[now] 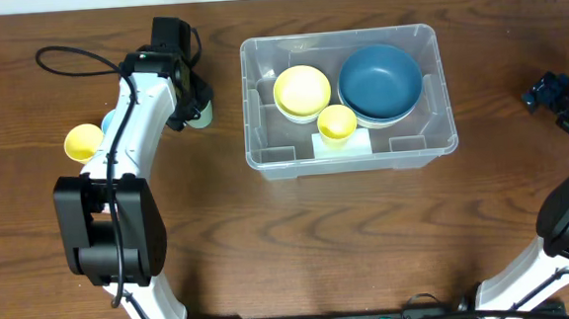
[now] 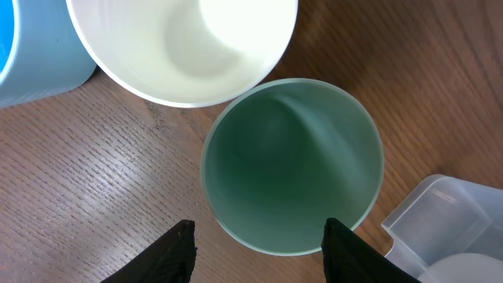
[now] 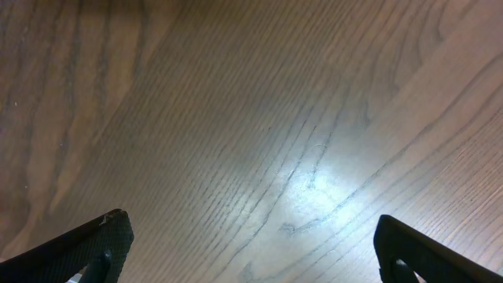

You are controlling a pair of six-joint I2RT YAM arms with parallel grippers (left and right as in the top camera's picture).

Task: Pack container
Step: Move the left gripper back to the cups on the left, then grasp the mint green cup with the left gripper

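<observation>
My left gripper lowers onto the near rim of the green cup (image 1: 203,115) next, since that part of the cup's rim lies between its open fingers.
The container (image 1: 336,36), a large clear bin, stands at the table's middle. It holds a yellow bowl (image 1: 302,91), a dark blue bowl (image 1: 380,81) and a small yellow cup (image 1: 337,124). Its corner shows in the left wrist view (image 2: 448,220). My left gripper (image 2: 259,248) is part open, its fingers on either side of the near rim of a green cup (image 2: 292,165), not touching it. In the overhead view the left gripper (image 1: 194,98) is just left of the container, over the green cup (image 1: 203,115). My right gripper (image 3: 251,251) is open and empty above bare wood, at the far right (image 1: 556,95).
A white cup (image 2: 185,47) and a light blue cup (image 2: 31,55) stand right beside the green cup. A yellow cup (image 1: 83,142) lies at the far left, by the left arm. A white label (image 1: 343,144) shows on the container's front.
</observation>
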